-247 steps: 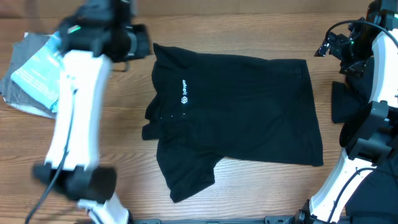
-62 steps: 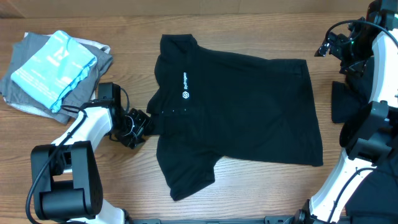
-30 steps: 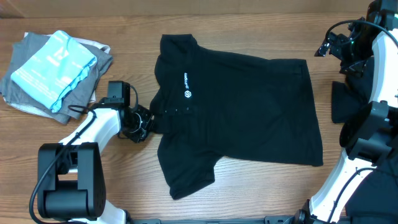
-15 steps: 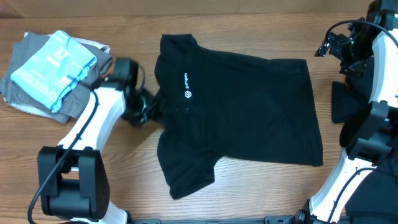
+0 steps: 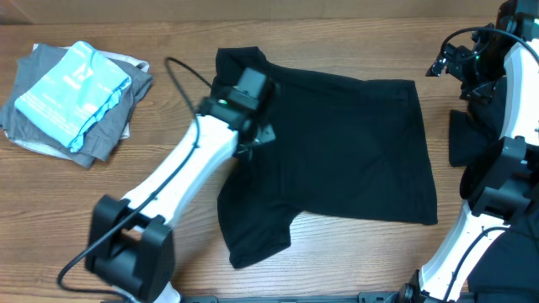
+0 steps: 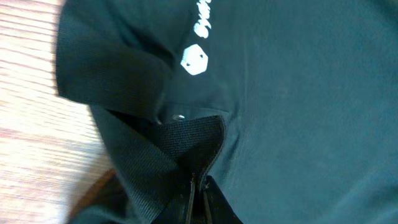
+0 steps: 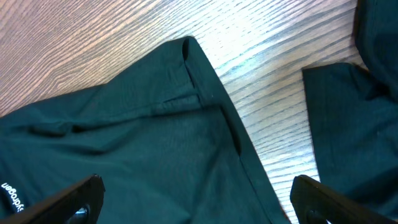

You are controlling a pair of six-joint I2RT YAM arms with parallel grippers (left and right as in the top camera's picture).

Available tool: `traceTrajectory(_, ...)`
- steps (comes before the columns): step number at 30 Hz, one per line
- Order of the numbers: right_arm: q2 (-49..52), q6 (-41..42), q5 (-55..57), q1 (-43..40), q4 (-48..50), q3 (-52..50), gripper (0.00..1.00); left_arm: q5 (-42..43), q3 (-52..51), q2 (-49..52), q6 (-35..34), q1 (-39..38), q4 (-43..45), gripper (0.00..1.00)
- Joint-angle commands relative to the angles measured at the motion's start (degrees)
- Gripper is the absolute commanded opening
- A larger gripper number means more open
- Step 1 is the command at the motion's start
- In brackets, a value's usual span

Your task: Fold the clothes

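Note:
The collar edge still hangs lifted, so I should move my left gripper to the right in the overhead view, onto the shirt's flat body (image 5: 285,158) (image 6: 252,158), and let go of the collar edge.
A black T-shirt (image 5: 354,143) lies spread across the middle of the wooden table. My left gripper (image 5: 255,139) is over the shirt's left part, shut on its ribbed collar edge (image 6: 180,146), which is lifted and drawn in over the body. In the left wrist view the shut fingers (image 6: 199,196) pinch this cloth just below the white lettering (image 6: 194,61). My right gripper (image 5: 459,63) hangs open and empty above the shirt's far right corner (image 7: 186,46); its fingers (image 7: 196,186) are spread wide over the black cloth (image 7: 124,137).
A pile of folded grey and light blue clothes (image 5: 72,93) lies at the far left. Another black garment (image 5: 470,135) lies at the right edge beside the right arm, and it also shows in the right wrist view (image 7: 354,143).
My left gripper has moved from the shirt's left side down and to the right, pulling the collar over the shirt's body. The white lettering is now covered in the overhead view. The right arm is still.

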Motion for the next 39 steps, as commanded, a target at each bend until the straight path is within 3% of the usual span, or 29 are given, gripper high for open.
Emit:
traceTrajectory(1, -1.38, 0.2, -0.37, 0.15, 0.2, 1.16, 1.0, -2.71, 0.72, 5.38, 2.78, -3.23, 0.68, 0.06)
traceTrajectory(9, -1.38, 0.2, -0.37, 0.15, 0.2, 1.16, 1.0, -2.4, 0.74, 14.69, 6.73, -5.6, 0.83, 0.04)
traceTrajectory(17, -1.38, 0.2, -0.37, 0.15, 0.2, 1.16, 1.0, -2.64, 1.09, 14.82, 16.68, -6.16, 1.66, 0.06)
traceTrajectory(22, -1.38, 0.22, -0.37, 0.17, 0.22, 1.16, 1.0, -2.62, 1.09, 14.82, 19.89, -6.16, 2.12, 0.22)
traceTrajectory(24, -1.38, 0.2, -0.37, 0.15, 0.2, 1.16, 1.0, -2.12, 1.16, 14.82, 20.09, -6.16, 2.64, 0.39)
traceTrajectory(28, -1.38, 0.2, -0.37, 0.15, 0.2, 1.16, 1.0, 0.31, 1.77, 14.82, 20.24, -5.95, 3.56, 0.58)
traceTrajectory(34, -1.38, 0.2, -0.37, 0.15, 0.22, 1.16, 1.0, 4.87, 4.81, 14.78, 21.81, -4.5, 2.62, 0.67)
traceTrajectory(39, -1.38, 0.2, -0.37, 0.15, 0.2, 1.16, 1.0, 4.44, 12.63, 14.75, 23.54, -4.37, -3.72, 0.72)
